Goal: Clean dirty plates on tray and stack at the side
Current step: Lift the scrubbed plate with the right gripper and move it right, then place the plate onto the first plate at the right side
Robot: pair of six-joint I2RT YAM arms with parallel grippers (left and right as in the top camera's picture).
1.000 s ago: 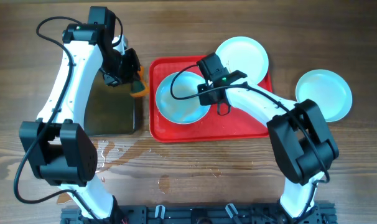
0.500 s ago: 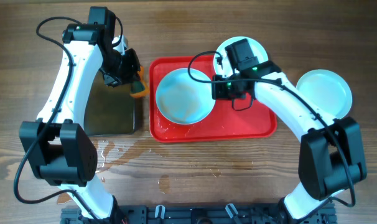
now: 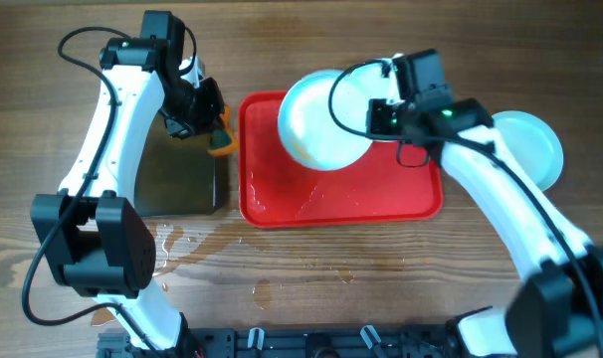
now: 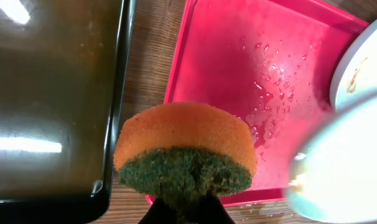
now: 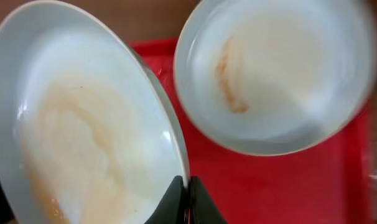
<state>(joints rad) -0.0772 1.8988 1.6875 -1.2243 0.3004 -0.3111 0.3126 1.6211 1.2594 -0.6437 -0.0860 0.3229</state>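
Note:
The first plate (image 3: 531, 149), on the table beside the tray, lies lower than the held plate, to its right in the overhead view. My right gripper will next carry the held plate across and down onto it and release.
My right gripper (image 3: 379, 117) is shut on the rim of a pale blue plate (image 3: 324, 121) with brown-orange smears and holds it tilted above the red tray (image 3: 331, 194). The right wrist view shows the jaws (image 5: 187, 200) pinching that plate (image 5: 95, 124). A second smeared plate (image 5: 275, 74) lies on the tray's far right corner. A third plate (image 3: 530, 149) lies on the table right of the tray. My left gripper (image 3: 204, 117) is shut on an orange-and-green sponge (image 3: 220, 136), also seen in the left wrist view (image 4: 185, 146), held over the gap beside the tray's left edge (image 4: 226, 62).
A black rectangular pan (image 3: 177, 174) sits left of the tray, under my left arm, and also shows in the left wrist view (image 4: 51, 93). Water drops lie on the tray's base (image 4: 269, 81) and on the wooden table (image 3: 192, 239) in front of the pan.
My right gripper has lifted the plate off the left half of the tray and carried it up and to the right. The left arm and sponge have not moved.

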